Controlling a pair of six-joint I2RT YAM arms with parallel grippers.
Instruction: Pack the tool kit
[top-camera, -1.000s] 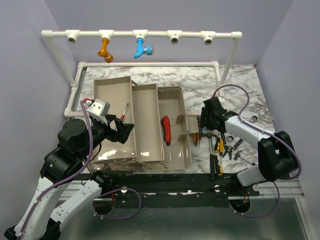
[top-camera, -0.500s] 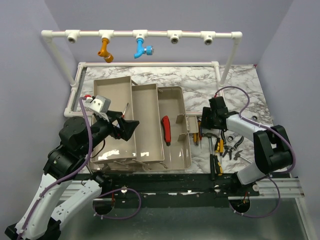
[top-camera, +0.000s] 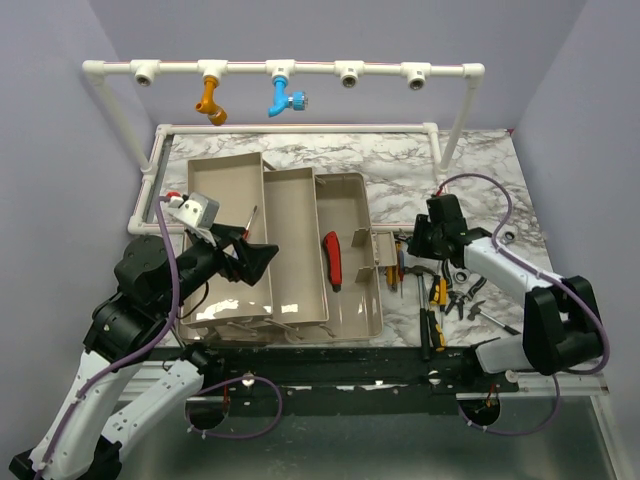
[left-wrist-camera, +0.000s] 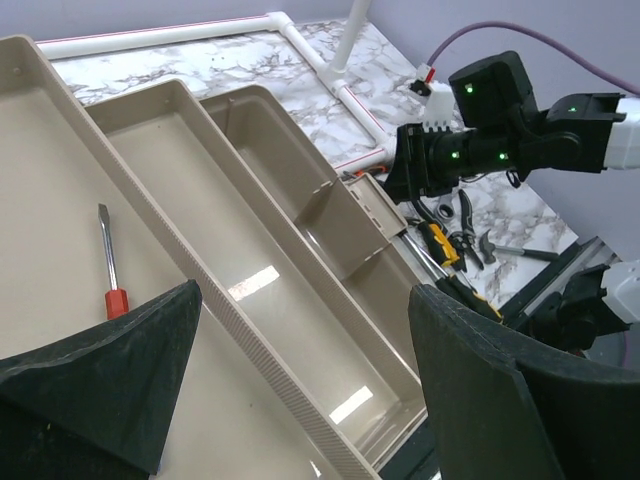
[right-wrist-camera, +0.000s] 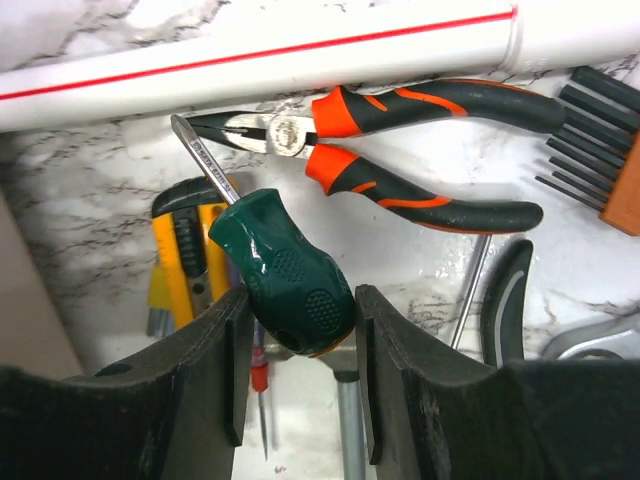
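The green-handled screwdriver goes up and across the red utility knife in the right gripper next. The right gripper then releases it over the middle tray (top-camera: 295, 245), which stands empty.
The open beige tool kit (top-camera: 295, 215) lies left of centre with its trays spread out. A red-handled screwdriver (top-camera: 248, 222) lies in the left tray, also in the left wrist view (left-wrist-camera: 110, 270). A red utility knife (top-camera: 332, 258) lies in the base. My left gripper (top-camera: 250, 258) hovers open and empty over the trays (left-wrist-camera: 305, 330). My right gripper (top-camera: 415, 240) is right of the box, shut on a green-handled screwdriver (right-wrist-camera: 285, 270) above the loose tools; the gripper shows in its own view (right-wrist-camera: 300, 340).
Loose hand tools (top-camera: 445, 295) lie on the marble right of the box: orange-black pliers (right-wrist-camera: 400, 150) and a yellow utility knife (right-wrist-camera: 185, 250). A white pipe frame (top-camera: 300, 70) with orange and blue fittings rings the back; its lower rail (right-wrist-camera: 250, 55) runs just beyond the pliers.
My right gripper has shifted a little to the right, away from the box. My left gripper rose slightly over the left tray, then held still.
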